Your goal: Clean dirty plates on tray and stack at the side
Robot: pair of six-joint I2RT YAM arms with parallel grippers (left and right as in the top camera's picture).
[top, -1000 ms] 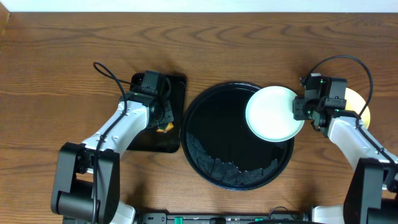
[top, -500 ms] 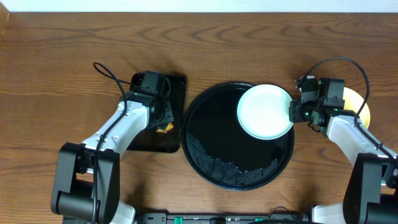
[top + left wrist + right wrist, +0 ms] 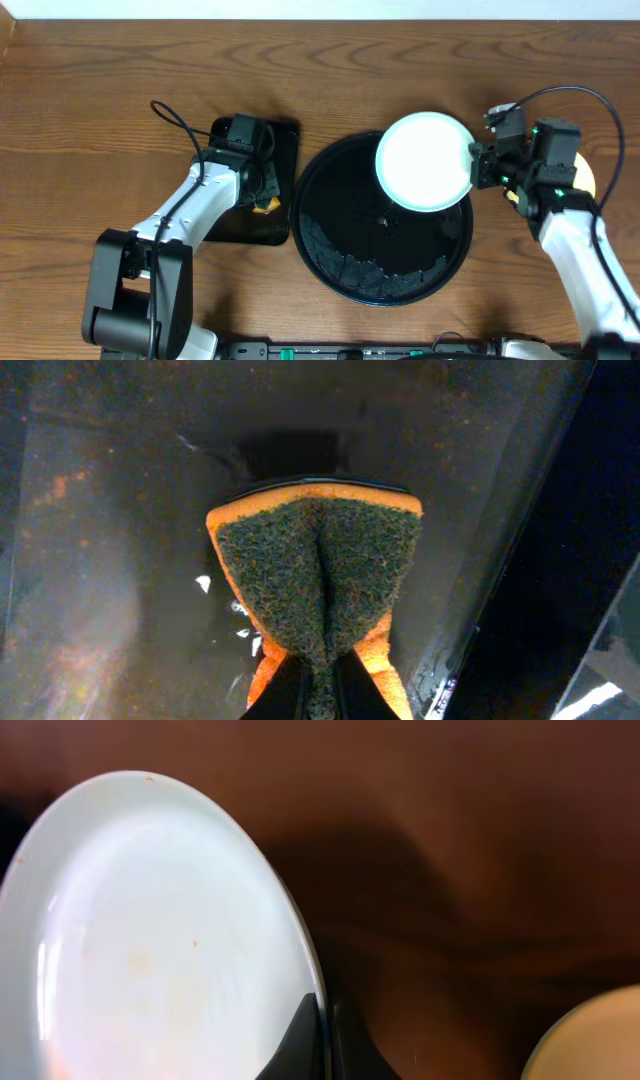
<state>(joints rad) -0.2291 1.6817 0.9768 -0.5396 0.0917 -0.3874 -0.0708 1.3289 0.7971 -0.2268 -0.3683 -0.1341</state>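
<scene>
I will move my right gripper to the right in the overhead view, then down and release on the pale yellow plate, as it lies off the tray.
My right gripper is shut on the right rim of a pale bluish-white plate and holds it lifted over the upper right of the round black tray. In the right wrist view the plate shows faint orange smears, and my fingers pinch its rim. A pale yellow plate lies on the table behind my right arm; its edge shows in the right wrist view. My left gripper is shut on an orange sponge with a dark green scrub face. No third plate is in view.
A smaller rectangular black tray lies left of the round tray, under my left gripper; its wet surface fills the left wrist view. A black cable loops above the table on my left arm.
My right gripper has lifted the bluish-white plate and carried it left and up, further over the round tray. My left arm has not moved.
</scene>
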